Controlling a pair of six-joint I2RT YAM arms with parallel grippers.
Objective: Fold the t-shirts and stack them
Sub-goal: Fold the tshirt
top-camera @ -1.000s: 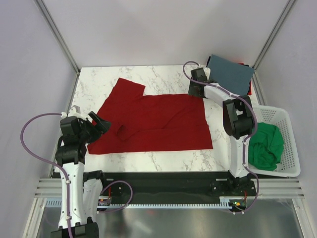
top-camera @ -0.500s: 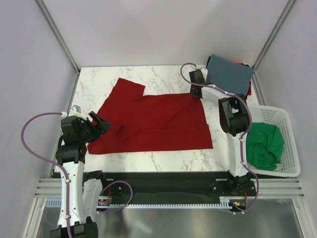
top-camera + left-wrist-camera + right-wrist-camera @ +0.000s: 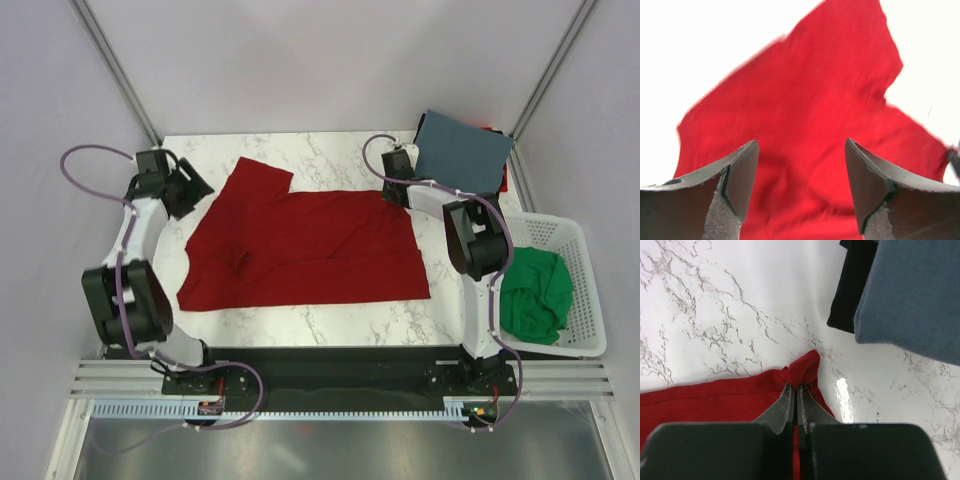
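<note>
The red t-shirt still lies spread out, so the robot's right gripper needs to move back over the shirt's edge nearest the basket and let go of the pinched corner there.
A bright red t-shirt (image 3: pixel 310 245) lies spread on the marble table (image 3: pixel 330 155). My right gripper (image 3: pixel 392 195) is shut on its far right corner, and the right wrist view shows the fingertips (image 3: pixel 796 386) pinching a bunched tip of red cloth (image 3: pixel 802 369). My left gripper (image 3: pixel 200 188) hovers open at the far left, beside the shirt's far left sleeve. Red cloth (image 3: pixel 805 100) fills the left wrist view beyond the gripper (image 3: pixel 801 142), with nothing between its fingers. A folded slate-blue t-shirt (image 3: pixel 462 150) lies at the back right on a dark one (image 3: pixel 850 285). A green t-shirt (image 3: pixel 535 295) is crumpled in the basket.
The white slatted basket (image 3: pixel 585 290) stands at the table's right edge, beside the right arm. Metal frame posts rise at both back corners. A black rail runs along the near edge by the arm bases.
My right gripper has shut on the red shirt's far right corner. My left arm has swung from the shirt's near left edge to its far left sleeve, jaws still open.
</note>
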